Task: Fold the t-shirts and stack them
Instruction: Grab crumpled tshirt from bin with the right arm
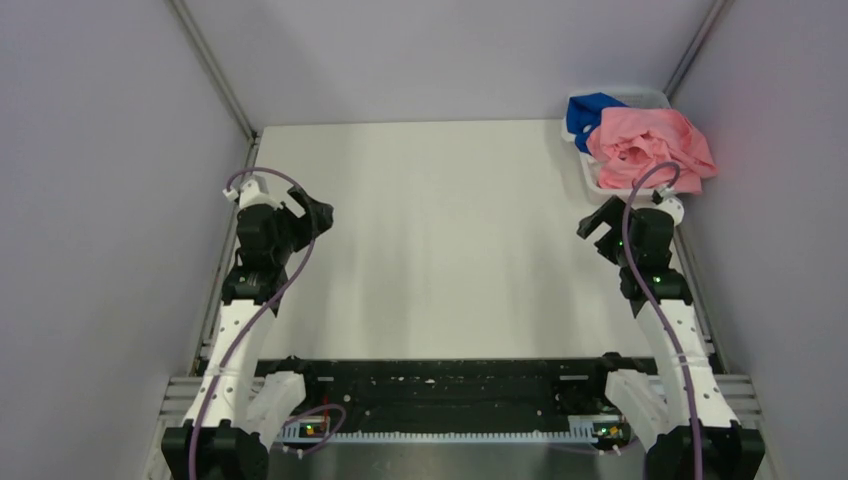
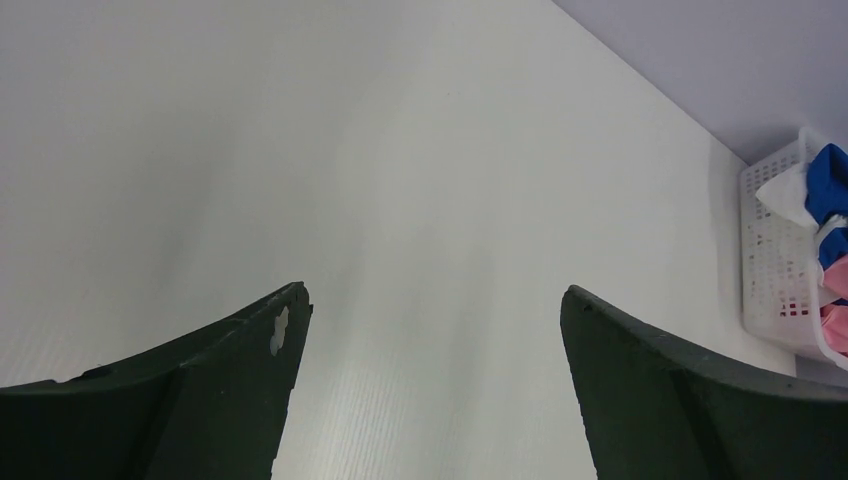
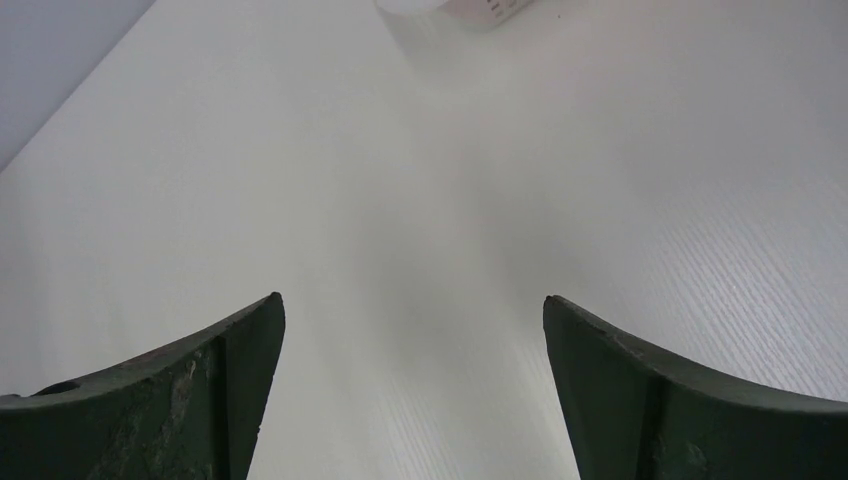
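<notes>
The heap is outward of my right gripper, so that gripper will next reach outward over the basket, then lower onto the middle of the salmon-pink t-shirt (image 1: pixel 652 148).
A crumpled salmon-pink t-shirt (image 1: pixel 652 148) lies on top of a white plastic basket (image 1: pixel 640 97) at the table's back right, with a royal blue t-shirt (image 1: pixel 588 112) beside it in the basket. The basket also shows in the left wrist view (image 2: pixel 775 270), with blue cloth (image 2: pixel 828 180) and pink cloth (image 2: pixel 836 275) in it. No orange or red shirt is in view. My left gripper (image 1: pixel 312 213) is open and empty over the table's left side. My right gripper (image 1: pixel 597 222) is open and empty, just in front of the basket.
The white table (image 1: pixel 450 240) is walled by grey panels on both sides and at the back. A black rail (image 1: pixel 450 385) runs between the arm bases at the near edge. A corner of the basket (image 3: pixel 470 10) shows at the top of the right wrist view.
</notes>
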Available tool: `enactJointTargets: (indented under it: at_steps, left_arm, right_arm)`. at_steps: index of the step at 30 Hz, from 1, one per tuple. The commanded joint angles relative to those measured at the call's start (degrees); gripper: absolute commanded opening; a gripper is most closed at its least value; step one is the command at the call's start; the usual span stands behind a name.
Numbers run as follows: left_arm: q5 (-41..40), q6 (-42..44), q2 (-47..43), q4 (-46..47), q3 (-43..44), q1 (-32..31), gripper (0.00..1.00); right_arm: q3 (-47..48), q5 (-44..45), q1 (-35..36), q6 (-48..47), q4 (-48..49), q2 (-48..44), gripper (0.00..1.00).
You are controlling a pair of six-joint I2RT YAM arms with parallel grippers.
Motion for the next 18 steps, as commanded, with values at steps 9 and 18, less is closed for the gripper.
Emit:
enactJointTargets:
  at_steps: [9,18]
  left_arm:
    - [-4.6,2.1,1.7,1.5,3.9,0.0,0.99]
    - [-7.3,2.7,2.8,3.8,4.1,0.0,0.99]
  right_arm:
    - [22.0,14.0,-1.8,-7.1,4.9,16.4,0.99]
    - [49.8,10.4,-10.9,-7.2,4.8,48.1,0.99]
